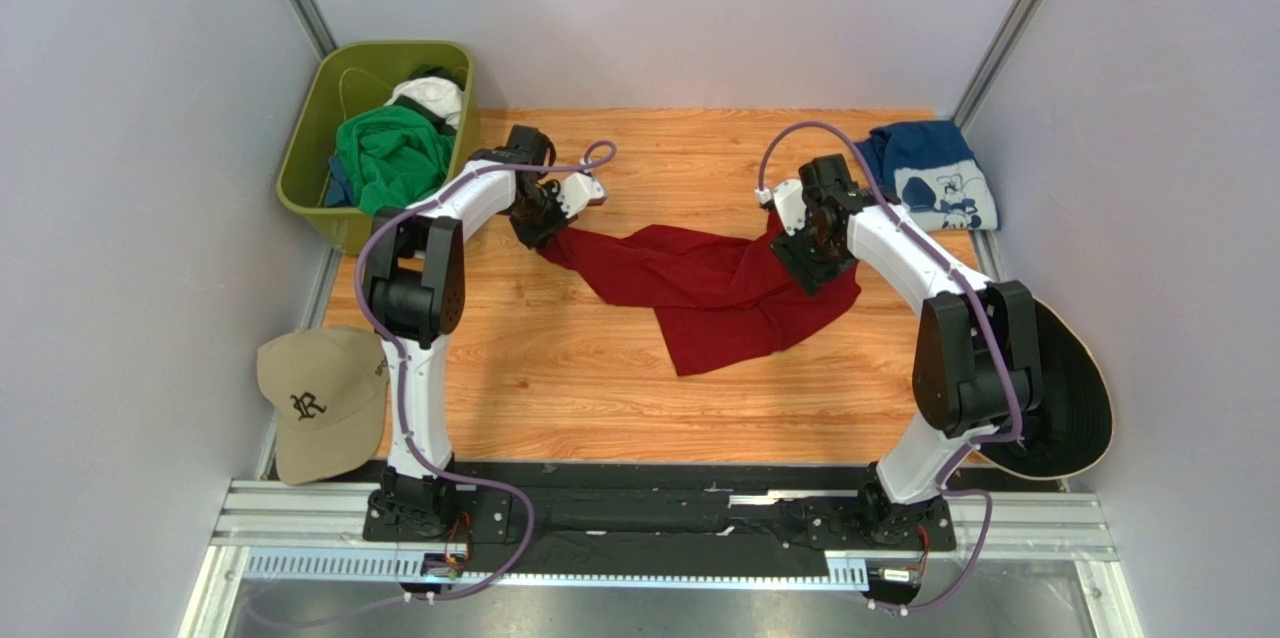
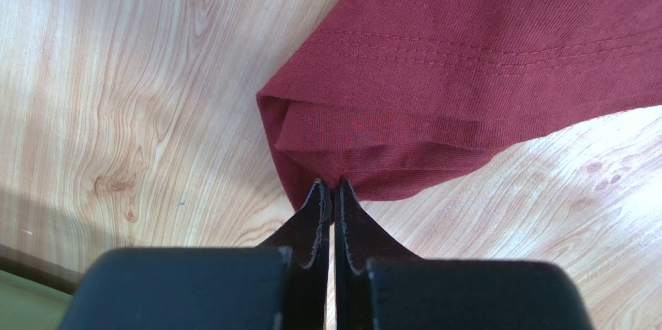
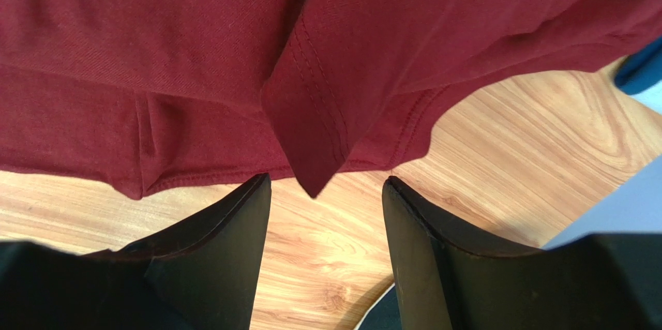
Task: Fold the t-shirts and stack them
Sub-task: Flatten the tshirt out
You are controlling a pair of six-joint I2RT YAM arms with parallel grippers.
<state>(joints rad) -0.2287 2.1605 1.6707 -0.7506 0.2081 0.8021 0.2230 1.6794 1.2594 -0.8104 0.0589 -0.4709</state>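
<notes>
The pointed corner of red cloth is just ahead of my right gripper's fingers, so I will move that gripper slightly outward and toward the shirt's middle next, onto that corner.
The dark red t-shirt (image 1: 706, 286) lies crumpled across the middle of the wooden table. My left gripper (image 1: 538, 227) is shut on its left end, pinching the folded hem (image 2: 365, 148) at the fingertips (image 2: 332, 185). My right gripper (image 1: 804, 260) is open at the shirt's right end; a pointed corner of red cloth (image 3: 311, 136) lies just beyond the gap between its jaws, untouched. The navy-blue t-shirt with white print (image 1: 927, 173) lies folded at the far right corner. The green t-shirt (image 1: 388, 151) sits bunched in the olive bin.
The olive bin (image 1: 308, 166) stands at the far left, also holding white cloth. A tan baseball cap (image 1: 319, 401) lies off the table's left edge. A black wide-brimmed hat (image 1: 1070, 395) lies at the right edge, behind my right arm.
</notes>
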